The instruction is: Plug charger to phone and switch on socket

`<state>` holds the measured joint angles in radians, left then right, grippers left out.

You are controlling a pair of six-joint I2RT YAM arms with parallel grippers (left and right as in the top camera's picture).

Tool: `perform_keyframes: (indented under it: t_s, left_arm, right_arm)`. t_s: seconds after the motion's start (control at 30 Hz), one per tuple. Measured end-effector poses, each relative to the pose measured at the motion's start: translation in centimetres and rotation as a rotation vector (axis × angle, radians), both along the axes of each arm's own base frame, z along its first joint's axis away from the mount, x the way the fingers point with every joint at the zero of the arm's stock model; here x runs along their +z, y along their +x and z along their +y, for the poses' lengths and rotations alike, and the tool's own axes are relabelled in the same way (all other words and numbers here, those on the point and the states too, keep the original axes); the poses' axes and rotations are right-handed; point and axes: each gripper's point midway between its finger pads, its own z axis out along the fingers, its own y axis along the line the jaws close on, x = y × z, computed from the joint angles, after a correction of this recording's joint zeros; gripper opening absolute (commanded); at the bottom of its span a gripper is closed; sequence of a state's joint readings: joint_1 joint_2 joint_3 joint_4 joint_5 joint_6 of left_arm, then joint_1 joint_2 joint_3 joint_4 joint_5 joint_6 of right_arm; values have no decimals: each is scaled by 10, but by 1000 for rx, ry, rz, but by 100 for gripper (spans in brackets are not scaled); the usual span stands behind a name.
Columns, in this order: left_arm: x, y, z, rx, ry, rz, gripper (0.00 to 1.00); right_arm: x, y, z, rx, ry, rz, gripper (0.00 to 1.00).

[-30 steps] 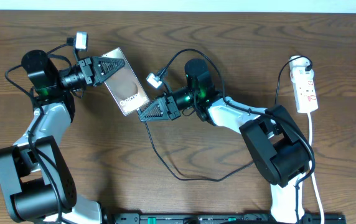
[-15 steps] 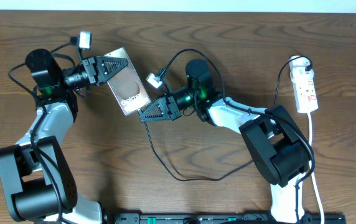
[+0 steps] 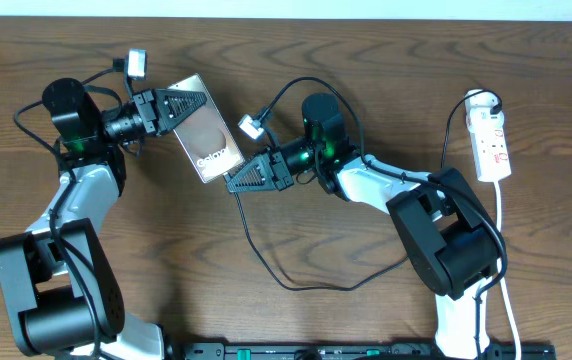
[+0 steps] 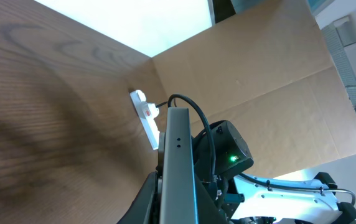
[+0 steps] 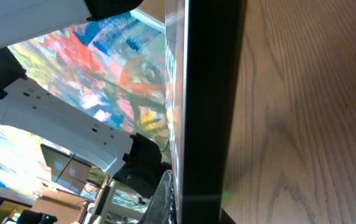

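Note:
Next, my left gripper will move back and down to release the phone [image 3: 209, 133] on the bare tabletop, since this clear patch lies below and back of the gripper.
The phone [image 3: 209, 133] is lifted off the table and tilted, with white lettering on its face. My left gripper [image 3: 192, 103] is shut on its upper end; in the left wrist view the phone's grey edge [image 4: 178, 149] stands between the jaws. My right gripper [image 3: 232, 183] is shut at the phone's lower end. The charger [image 3: 266, 266], a thin black cable, leaves its tip and loops across the table. Its plug tip is hidden. In the right wrist view the phone's dark edge [image 5: 212, 112] fills the middle, right beside one of my fingers [image 5: 165, 202]. The socket [image 3: 493, 145] lies far right.
The socket's white cord [image 3: 502, 240] runs down the right side past the right arm's base [image 3: 451, 250]. The left arm's base [image 3: 56, 290] stands at the lower left. A brown cardboard wall [image 4: 259, 81] rises behind the socket [image 4: 144, 113].
The left gripper and the phone have shifted slightly right. The right gripper has drifted a little to the right, staying at the phone's lower end.

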<state>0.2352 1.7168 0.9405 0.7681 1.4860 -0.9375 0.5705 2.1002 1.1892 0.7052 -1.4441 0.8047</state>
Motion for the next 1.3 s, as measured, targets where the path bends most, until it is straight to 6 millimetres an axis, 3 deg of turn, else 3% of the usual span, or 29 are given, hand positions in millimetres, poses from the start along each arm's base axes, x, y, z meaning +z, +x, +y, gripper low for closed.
perform_keyframes:
  t_s: [0.67, 0.8, 0.87, 0.9, 1.03, 1.17, 1.23, 1.3]
  left_arm:
    - [0, 1, 0, 4, 0, 0, 7]
    - [0, 1, 0, 7, 1, 0, 7]
    - [0, 1, 0, 3, 0, 0, 7]
    - [0, 1, -1, 2, 1, -2, 7]
    - [0, -4, -7, -30, 0, -4, 8]
    - [0, -8, -10, -59, -3, -2, 8]
    - [0, -10, -11, -70, -4, -2, 8]
    - [0, -11, -11, -75, -4, -2, 8]
  right_arm:
    - [0, 1, 0, -8, -11, 21, 1]
    - [0, 2, 1, -11, -12, 21, 7]
    - [-1, 5, 2, -30, -14, 19, 13]
    - [-1, 6, 2, -38, -14, 16, 24]
    - [-1, 17, 3, -90, -19, 10, 51]
    - [-2, 25, 2, -130, -25, 11, 85]
    - [-3, 28, 2, -146, -29, 14, 96]
    - [-3, 28, 3, -150, -29, 12, 99]
